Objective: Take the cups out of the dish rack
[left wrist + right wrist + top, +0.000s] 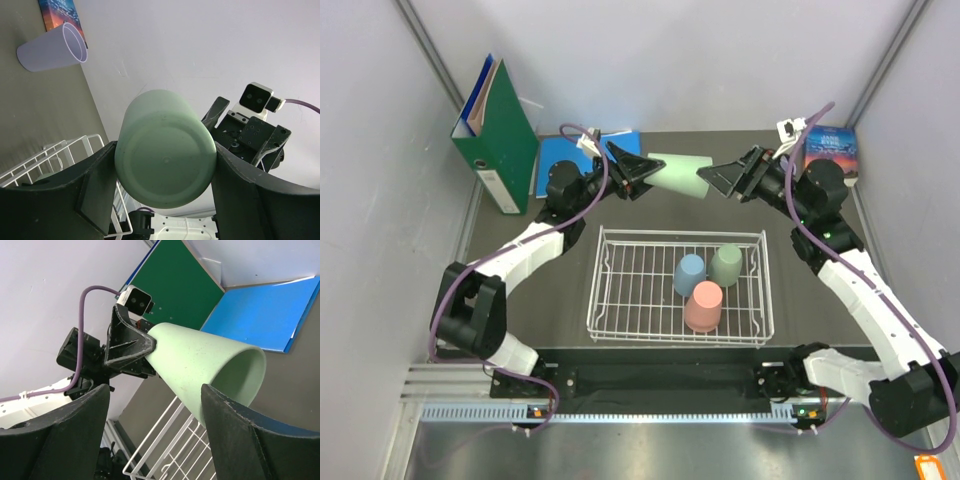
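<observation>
The pale green cup's rim (706, 190) (201, 412) is to the left of my right gripper in the top view, so I need to move that gripper onto it with one finger inside the cup's opening.
A pale green cup (680, 175) hangs on its side above the table behind the dish rack (600, 290). My left gripper (642, 175) is shut on its base end, seen filling the left wrist view (165, 150). My right gripper (720, 180) faces the cup's mouth (210, 365), open, with one finger beside the rim; I cannot tell if it touches. In the rack stand a blue cup (689, 274), a sage green cup (726, 265) and a salmon pink cup (704, 305), all upside down. A lavender cup (50, 47) stands upright on the table.
A green binder (498, 135) stands at the back left beside a blue folder (565, 155). A book (830, 150) lies at the back right, next to the lavender cup. Grey walls close in the table on three sides.
</observation>
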Robot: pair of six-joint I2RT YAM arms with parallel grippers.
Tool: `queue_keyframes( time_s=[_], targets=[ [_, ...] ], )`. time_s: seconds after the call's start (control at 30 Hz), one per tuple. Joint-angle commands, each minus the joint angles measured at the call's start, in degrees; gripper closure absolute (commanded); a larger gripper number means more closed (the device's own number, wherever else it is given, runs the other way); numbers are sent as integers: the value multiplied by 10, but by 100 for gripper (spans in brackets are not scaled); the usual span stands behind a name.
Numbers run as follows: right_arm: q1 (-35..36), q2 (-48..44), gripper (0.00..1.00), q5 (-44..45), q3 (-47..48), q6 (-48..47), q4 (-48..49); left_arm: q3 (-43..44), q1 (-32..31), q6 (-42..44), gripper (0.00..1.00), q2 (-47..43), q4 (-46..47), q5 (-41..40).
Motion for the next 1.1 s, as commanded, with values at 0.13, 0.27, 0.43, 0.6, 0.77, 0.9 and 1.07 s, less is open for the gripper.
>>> queue_keyframes(
  time_s=[0.13,0.27,0.43,0.6,0.77,0.9,1.07],
  targets=[
    [6,-2,27,20,-1,-14,17,15,1,28,100,-38,-3,-4],
    [4,-9,27,47,37,-67,-51,13,1,37,100,-50,-18,-8],
    [6,4,27,32,19,-48,-33,14,1,29,100,-46,-13,-8],
    [6,32,28,-15,4,-14,25,13,-2,7,100,-37,12,14],
    [6,80,40,-68,11,24,78,5,-15,-29,100,-13,79,33],
    [8,85,72,-75,9,30,89,10,-22,-33,100,-4,83,44],
    [6,51,100,-3,21,-13,13,33,-18,31,67,-19,-13,30]
  ],
)
